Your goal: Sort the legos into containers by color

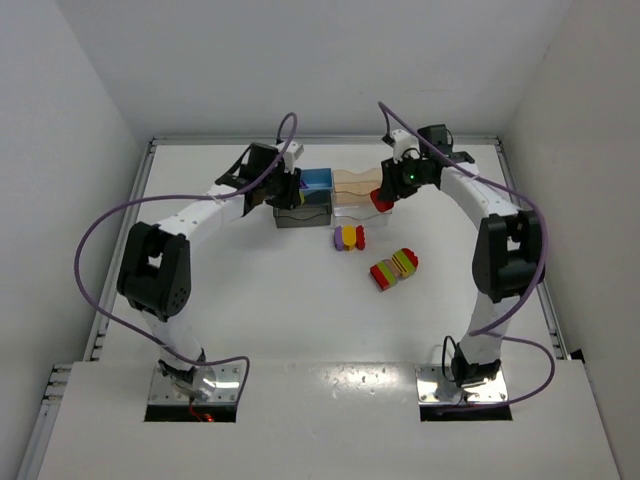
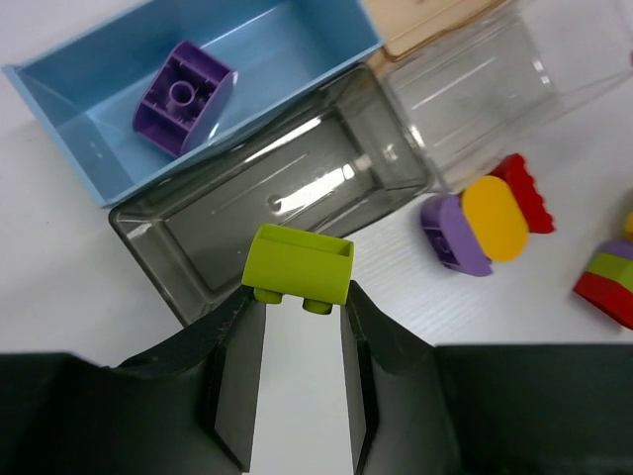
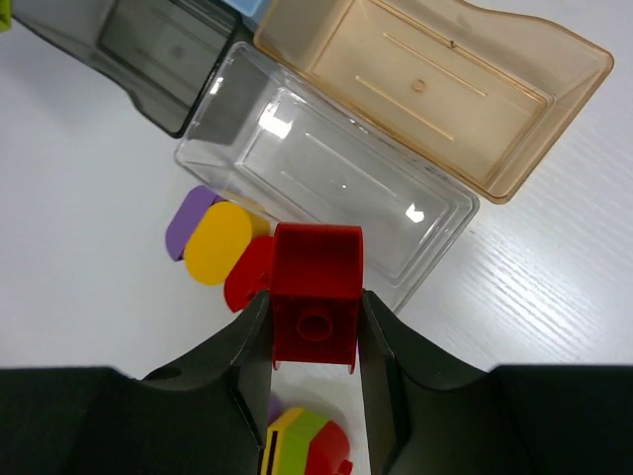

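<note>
The left gripper brings the lime green lego down into the dark grey bin (image 2: 198,237) next, which stands empty, then releases the lego.
My left gripper (image 2: 300,302) is shut on a lime green lego (image 2: 299,264), held above the near edge of the dark grey bin (image 2: 198,237). A purple lego (image 2: 183,96) lies in the blue bin (image 2: 297,40). My right gripper (image 3: 315,322) is shut on a red lego (image 3: 316,287), held over the near edge of the clear bin (image 3: 316,158). The peach bin (image 3: 435,89) is empty. A purple-yellow-red clump (image 1: 349,237) and a red-yellow-green clump (image 1: 393,268) lie on the table. In the top view the left gripper (image 1: 291,188) and right gripper (image 1: 385,195) flank the bins.
The white table is walled on three sides. The bin block (image 1: 330,196) sits at the middle back. Purple cables loop from both arms. The two clumps lie just in front of the bins, between the arms.
</note>
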